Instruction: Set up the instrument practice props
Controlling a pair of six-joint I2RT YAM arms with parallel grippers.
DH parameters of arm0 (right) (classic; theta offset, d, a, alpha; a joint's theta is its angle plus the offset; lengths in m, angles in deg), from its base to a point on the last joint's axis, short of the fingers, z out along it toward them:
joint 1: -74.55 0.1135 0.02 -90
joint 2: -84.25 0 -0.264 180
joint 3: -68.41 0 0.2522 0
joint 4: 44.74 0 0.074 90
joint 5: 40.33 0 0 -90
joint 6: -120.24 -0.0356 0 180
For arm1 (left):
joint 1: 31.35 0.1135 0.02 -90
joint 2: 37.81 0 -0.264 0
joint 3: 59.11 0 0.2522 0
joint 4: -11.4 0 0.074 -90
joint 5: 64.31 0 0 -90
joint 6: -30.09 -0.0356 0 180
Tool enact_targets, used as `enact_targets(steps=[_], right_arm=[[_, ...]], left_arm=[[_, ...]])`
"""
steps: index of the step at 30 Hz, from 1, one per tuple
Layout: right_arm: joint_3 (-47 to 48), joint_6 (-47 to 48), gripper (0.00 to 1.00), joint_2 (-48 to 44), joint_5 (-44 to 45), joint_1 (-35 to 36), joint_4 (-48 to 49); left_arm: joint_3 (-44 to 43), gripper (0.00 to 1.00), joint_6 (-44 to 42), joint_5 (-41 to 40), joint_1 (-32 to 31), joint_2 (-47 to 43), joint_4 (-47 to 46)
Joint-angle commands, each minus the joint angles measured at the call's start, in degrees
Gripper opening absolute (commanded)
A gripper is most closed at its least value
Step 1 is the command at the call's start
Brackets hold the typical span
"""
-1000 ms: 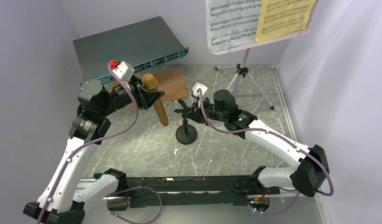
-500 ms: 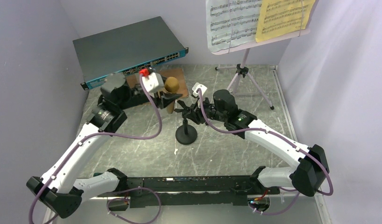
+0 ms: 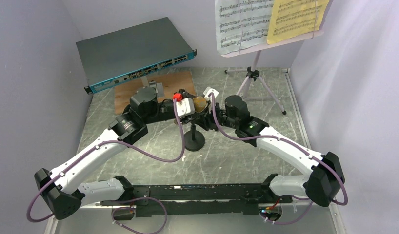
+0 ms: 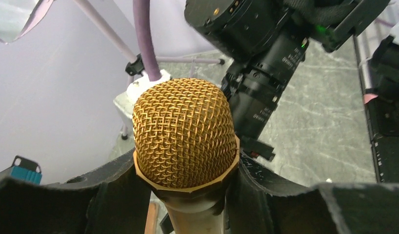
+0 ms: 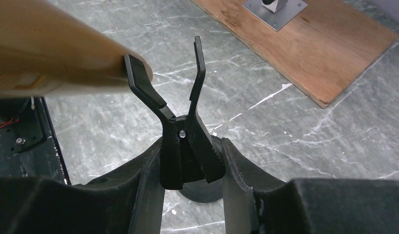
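My left gripper should next gently push the microphone's gold body (image 5: pixel 51 58) into the gap between the clip's prongs and let go of it there, because the clip's prongs are spread open.
My left gripper (image 3: pixel 196 105) is shut on the gold microphone (image 3: pixel 200 103), just below its mesh head (image 4: pixel 184 131), and holds it at the top of the short black mic stand (image 3: pixel 194 141). My right gripper (image 3: pixel 207 120) is shut on the stand's clip (image 5: pixel 180 124), squeezing its rear levers; the clip's two prongs stand spread open. In the right wrist view the microphone's gold body (image 5: pixel 51 58) lies against the clip's left prong (image 5: pixel 139 73). The lilac music stand (image 3: pixel 256 68) stands at the back right and carries a white sheet (image 3: pixel 241 24) and a yellow sheet (image 3: pixel 295 19).
A flat grey network switch (image 3: pixel 134 48) with a blue front sits at the back left. A wooden board (image 3: pixel 180 85) with a metal block (image 5: pixel 275 7) lies in front of it. Grey walls close in on the left, back and right.
My left arm has swung right with the microphone, from over the wooden board to the clip on the mic stand. My right gripper has stayed on the clip.
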Motion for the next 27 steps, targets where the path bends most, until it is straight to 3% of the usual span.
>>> enact_targets(steps=[1, 5, 10, 16, 22, 27], right_arm=[[-1.3, -0.1, 0.0, -2.0, -2.3, -0.1, 3.5], [-1.4, 0.4, 0.0, -2.3, -3.4, -0.6, 3.1], [-1.2, 0.4, 0.0, -2.0, -4.2, -0.9, 3.1], [-1.2, -0.3, 0.0, -2.3, -5.2, -1.0, 3.9], [-2.1, -1.6, 0.0, -2.9, -5.7, -1.0, 5.5], [-3.6, -2.1, 0.0, -4.3, -5.4, -1.1, 6.9]], left_arm=[[-3.6, 0.0, -8.8, -6.3, -0.1, -2.1, 4.6], [-5.0, 0.0, -14.3, -12.5, -0.1, -5.0, 10.5], [-3.7, 0.0, -13.9, -14.6, 0.1, -5.9, 8.2], [-1.4, 0.0, -4.3, -5.4, 0.1, -1.2, -1.1], [6.1, 0.0, 8.2, 3.6, 0.2, 4.5, -24.2], [7.5, 0.0, 12.5, 9.5, 0.1, 6.2, -27.8]])
